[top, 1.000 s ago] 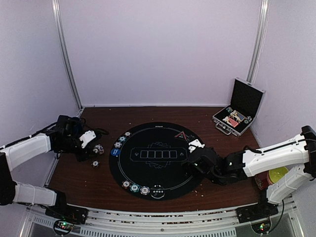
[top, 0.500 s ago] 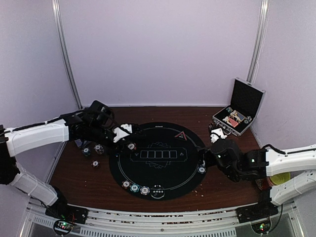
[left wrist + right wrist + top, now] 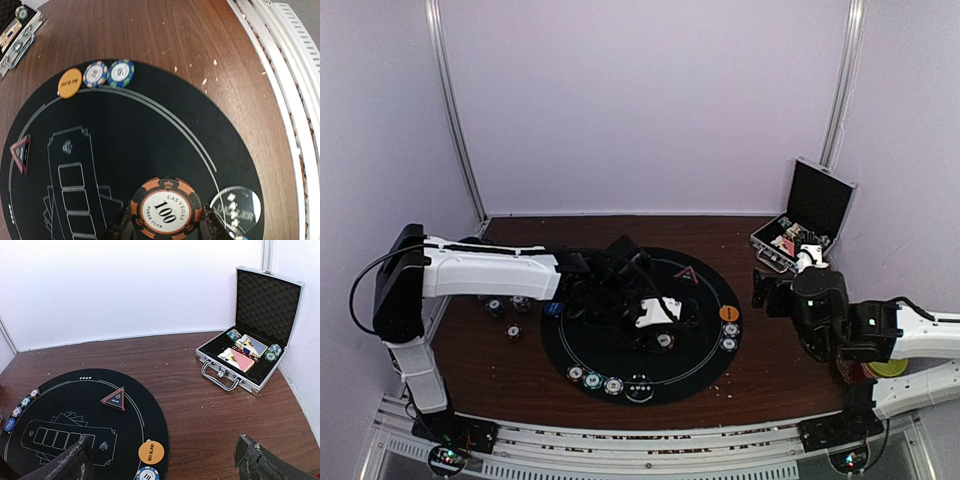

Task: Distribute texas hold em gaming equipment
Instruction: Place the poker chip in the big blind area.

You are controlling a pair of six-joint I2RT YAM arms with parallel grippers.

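Note:
My left gripper moves to the right in the top view next, lowers and releases there, since the black mat's rim past the orange disc's chips is bare.
My left gripper [image 3: 663,335] is over the middle of the black round mat [image 3: 620,350], shut on an orange-and-black "100" poker chip [image 3: 166,207] held between the fingertips well above the felt. My right gripper [image 3: 765,290] is open and empty beside the mat's right edge; its fingers [image 3: 75,462] stand wide apart. An orange disc [image 3: 151,452] and two chips [image 3: 107,73] lie at the mat's right rim. The red triangle marker [image 3: 114,399] lies at the far rim. A blue disc [image 3: 553,309] and chips [image 3: 565,285] lie at the left rim, more chips [image 3: 593,380] at the front.
The open silver-edged black case [image 3: 250,355] at the back right holds card decks and chips. A clear dealer button [image 3: 236,209] lies at the mat's front. Loose chips [image 3: 510,305] lie on the wood left of the mat. A yellow bowl [image 3: 890,365] sits behind my right arm.
My left arm swung from the loose chips at the left to the mat's middle, carrying a chip. My right arm drew back off the mat, leaving the orange disc and two chips there.

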